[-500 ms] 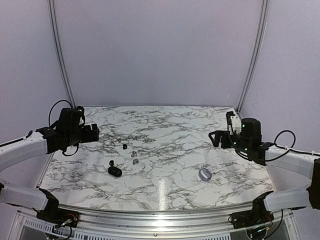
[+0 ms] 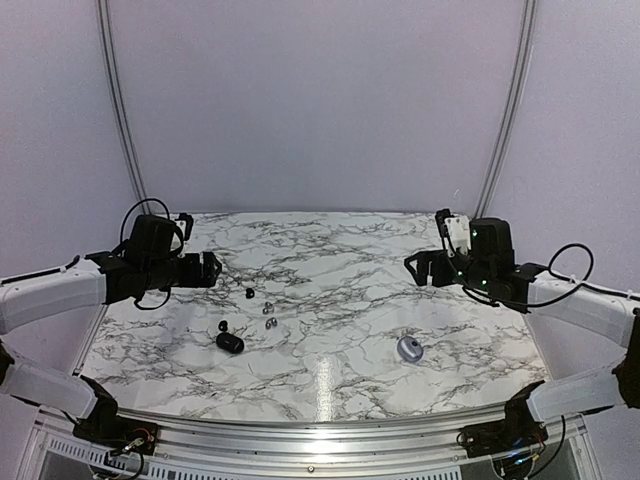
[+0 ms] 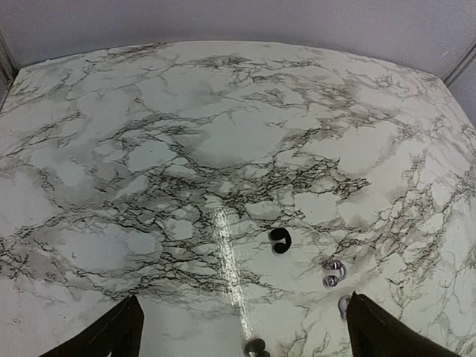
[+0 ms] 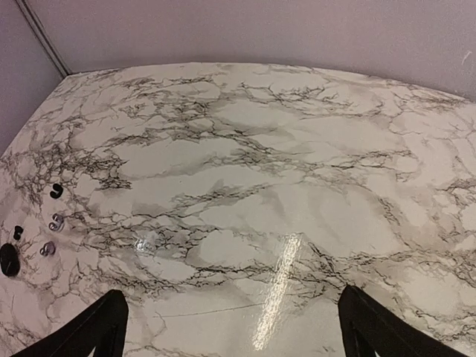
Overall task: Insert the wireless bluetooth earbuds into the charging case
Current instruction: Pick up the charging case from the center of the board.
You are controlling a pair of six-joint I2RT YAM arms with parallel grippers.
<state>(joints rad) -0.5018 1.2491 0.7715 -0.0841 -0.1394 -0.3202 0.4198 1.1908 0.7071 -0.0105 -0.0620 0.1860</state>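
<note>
My right gripper will next move down and back, fingers open around the silvery-grey charging case (image 2: 409, 348), as it lies below, nearer my base.
Four earbuds lie left of centre on the marble table: a black earbud (image 2: 249, 293), two silvery earbuds (image 2: 267, 309) (image 2: 271, 323) and another black earbud (image 2: 222, 326). A black oval charging case (image 2: 230, 343) lies shut just in front of them. A silvery-grey charging case (image 2: 409, 348) rests at the right front. My left gripper (image 2: 205, 270) hovers open above the table, left of the buds. The left wrist view shows the black earbud (image 3: 280, 240) and a silvery earbud (image 3: 334, 271) ahead of the open left gripper (image 3: 242, 331). My right gripper (image 2: 415, 268) hangs open, far from the buds.
The marble table (image 2: 330, 270) is bounded by plain walls at the back and sides, with two metal rails rising at the back corners. In the right wrist view the earbuds (image 4: 56, 221) and the black case (image 4: 9, 260) sit at the far left edge.
Both arms have swung inward over the table: the left gripper to the right toward the buds, the right gripper to the left. Nothing on the table has moved.
</note>
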